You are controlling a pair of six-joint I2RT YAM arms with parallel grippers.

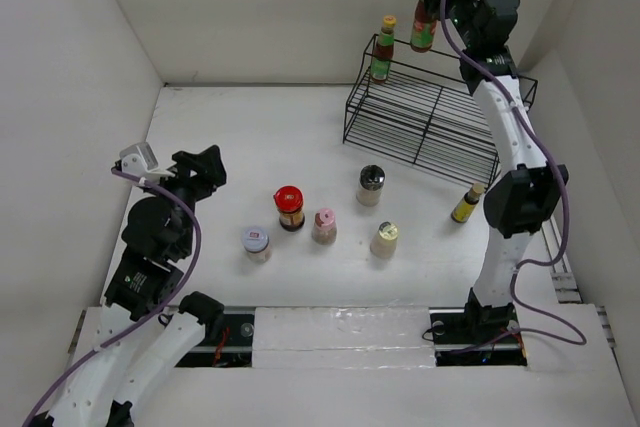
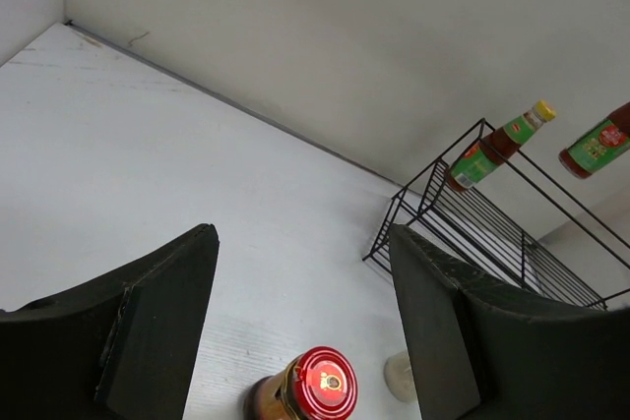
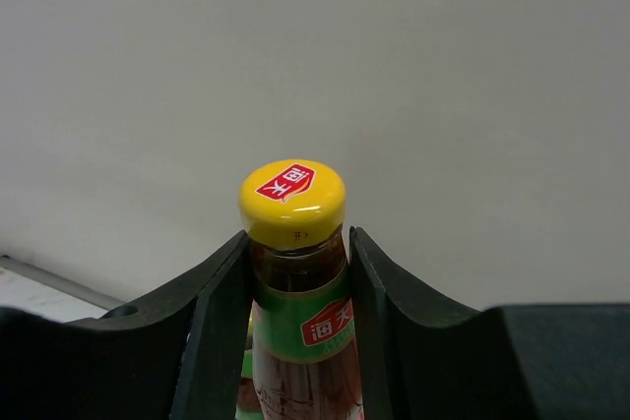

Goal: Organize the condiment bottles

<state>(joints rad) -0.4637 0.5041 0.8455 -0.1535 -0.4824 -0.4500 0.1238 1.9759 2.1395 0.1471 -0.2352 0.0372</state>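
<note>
I need to lower the sauce bottle in my right gripper onto the rack's top shelf next, beside the standing yellow-capped bottle, and let go of it. That spot is still clear.
My right gripper is shut on a slim yellow-capped dark sauce bottle and holds it in the air above the black wire rack; its fingers clamp the neck. A second yellow-capped sauce bottle stands on the rack's top left corner. On the table stand a red-lidded jar, a white-lidded jar, a pink-capped shaker, a cream-capped shaker, a grey-capped shaker and a small yellow-brown bottle. My left gripper is open and empty, left of the red-lidded jar.
The rack stands at the back right against the white walls. The right arm rises beside the rack's right end, close to the small yellow-brown bottle. The white enclosure walls close the table on three sides.
</note>
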